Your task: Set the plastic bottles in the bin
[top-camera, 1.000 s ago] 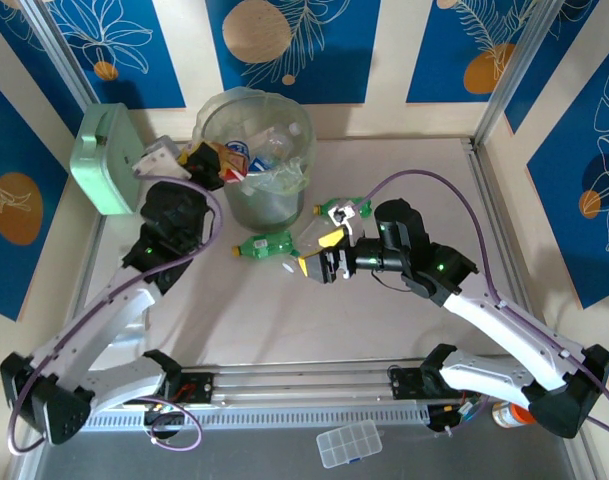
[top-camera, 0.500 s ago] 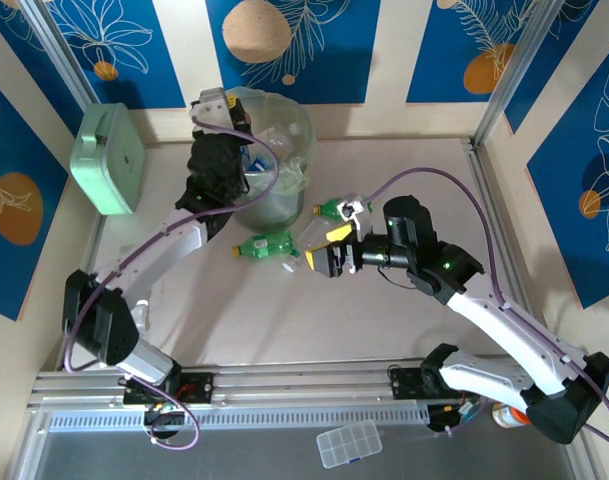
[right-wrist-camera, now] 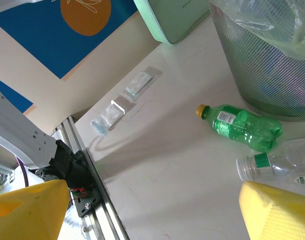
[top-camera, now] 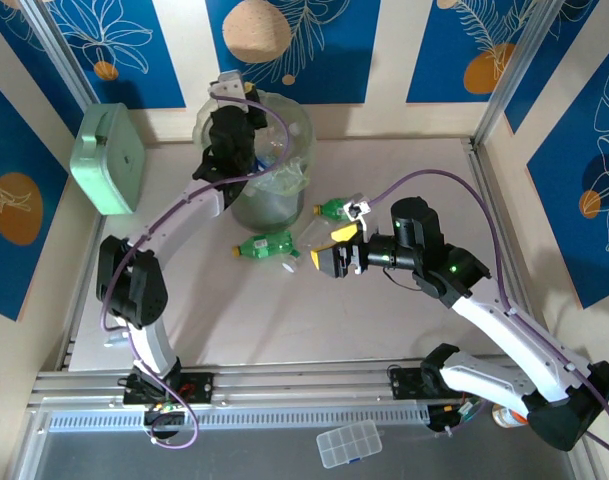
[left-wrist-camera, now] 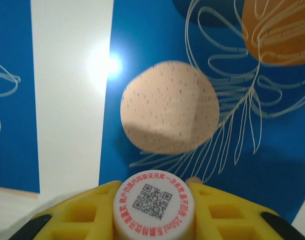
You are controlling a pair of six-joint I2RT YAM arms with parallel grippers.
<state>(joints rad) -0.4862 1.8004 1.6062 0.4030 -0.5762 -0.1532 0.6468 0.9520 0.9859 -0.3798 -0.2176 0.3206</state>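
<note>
My left gripper holds the bottle with its fingers pointing toward the blue back wall, so next it will move lower and tip its fingers down toward the bin's opening (top-camera: 281,128) to release the bottle.
My left gripper (left-wrist-camera: 153,212) is shut on a bottle: its white cap (left-wrist-camera: 153,202), printed with a QR code, sits between the yellow fingers (left-wrist-camera: 77,215), facing the wrist camera. The left arm (top-camera: 229,140) reaches over the back-left rim of the bin (top-camera: 274,200), which holds several bottles (top-camera: 274,150). On the table lie a green bottle (top-camera: 267,245) (right-wrist-camera: 240,125), a clear bottle (right-wrist-camera: 277,167) beside it, and another green bottle (top-camera: 334,208). My right gripper (top-camera: 332,258) (right-wrist-camera: 152,210) hovers open and empty just right of the clear bottle.
The mint-green box (top-camera: 104,158) (right-wrist-camera: 177,17) leans at the left wall. Small clear packets (right-wrist-camera: 124,100) lie left of the bottles. The metal rail (right-wrist-camera: 87,200) runs along the near edge, with a clear compartment case (top-camera: 349,443) and an orange-lidded jar (top-camera: 509,415) beyond it.
The left arm swung from beside the mint box up and right, over the bin's back-left rim, still holding its bottle. The right gripper drifted slightly right, staying open.
</note>
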